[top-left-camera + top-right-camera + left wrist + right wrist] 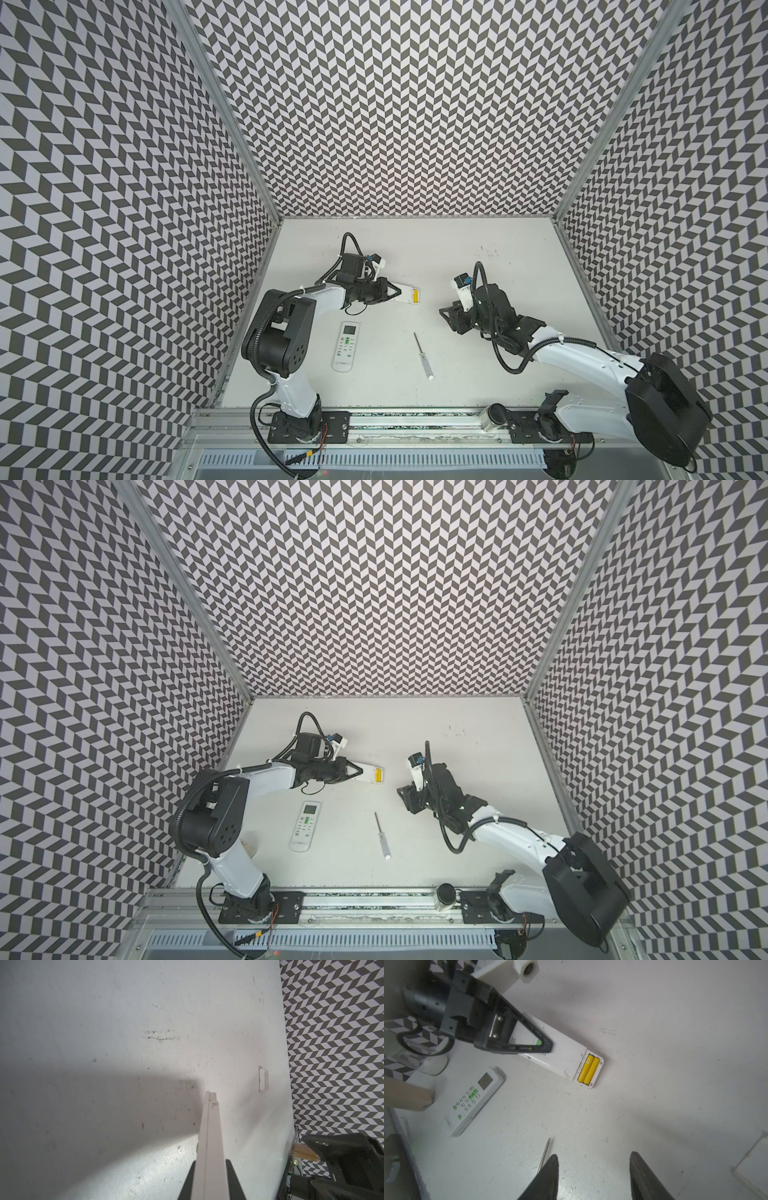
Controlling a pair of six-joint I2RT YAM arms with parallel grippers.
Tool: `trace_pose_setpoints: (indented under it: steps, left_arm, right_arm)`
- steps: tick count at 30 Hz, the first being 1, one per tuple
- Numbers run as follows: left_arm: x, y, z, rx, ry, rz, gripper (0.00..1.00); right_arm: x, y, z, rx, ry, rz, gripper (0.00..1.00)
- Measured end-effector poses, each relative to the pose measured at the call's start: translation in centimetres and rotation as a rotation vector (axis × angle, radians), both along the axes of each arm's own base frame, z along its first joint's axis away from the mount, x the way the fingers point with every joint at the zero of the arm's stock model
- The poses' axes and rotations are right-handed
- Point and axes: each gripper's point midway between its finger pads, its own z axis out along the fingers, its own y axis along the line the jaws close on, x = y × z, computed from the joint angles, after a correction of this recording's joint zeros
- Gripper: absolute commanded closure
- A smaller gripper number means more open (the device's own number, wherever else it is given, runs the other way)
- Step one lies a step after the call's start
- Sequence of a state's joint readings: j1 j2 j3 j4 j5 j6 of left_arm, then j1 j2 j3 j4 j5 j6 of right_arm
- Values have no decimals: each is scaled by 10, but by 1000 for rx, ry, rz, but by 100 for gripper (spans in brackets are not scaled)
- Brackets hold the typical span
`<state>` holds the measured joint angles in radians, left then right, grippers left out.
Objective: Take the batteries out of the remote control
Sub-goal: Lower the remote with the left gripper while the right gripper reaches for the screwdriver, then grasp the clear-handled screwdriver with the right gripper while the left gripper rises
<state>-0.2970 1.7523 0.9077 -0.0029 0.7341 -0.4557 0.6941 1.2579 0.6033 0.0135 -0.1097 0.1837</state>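
My right gripper moves back and down onto the clear handle of the screwdriver [426,365] next. Both yellow batteries still sit inside the remote control's open compartment, hence this move.
The white remote control [405,292] [368,772] is held tilted near the table's middle, just off the tabletop. Its end compartment is open and shows two yellow batteries [415,296] [378,775] [588,1070] side by side. My left gripper [399,291] [359,771] [210,1164] is shut on the remote control's [211,1126] other end, and its dark finger [529,1043] lies over the remote control's [564,1051] back. My right gripper [446,320] [405,800] [594,1156] hangs open and holds nothing, to the right of the batteries and apart from them.
A second white remote [346,347] [305,826] [475,1101] lies buttons up near the left arm. A thin screwdriver [423,357] [382,836] [544,1155] lies at the front middle. A small flat white piece [263,1078] [753,1165] rests on the table beyond the held remote's end.
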Motion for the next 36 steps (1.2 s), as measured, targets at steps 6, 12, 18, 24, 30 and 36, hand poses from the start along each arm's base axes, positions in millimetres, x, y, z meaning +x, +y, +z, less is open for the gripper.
trace_pose_setpoints:
  steps: [6, 12, 18, 24, 30, 36]
  left_arm:
    - [0, 5, -9, 67, -17, -3, 60]
    - [4, 14, -12, 137, -68, 6, 51]
    - [11, 28, -22, 258, -138, 10, 45]
    - [16, 39, -27, 352, -187, 13, 32]
    - [19, 44, -10, 386, -254, 13, 23]
    - [23, 49, 32, 397, -398, 36, 12]
  right_arm:
    - [-37, 30, -22, -72, 73, 152, 46]
    - [-65, 47, -39, -143, 147, 228, 46]
    - [-72, 48, -53, -192, 206, 234, 46]
    - [-78, 51, -72, -263, 276, 246, 49]
    - [-90, 49, -87, -330, 327, 272, 50]
    - [-101, 55, -86, -349, 330, 304, 52]
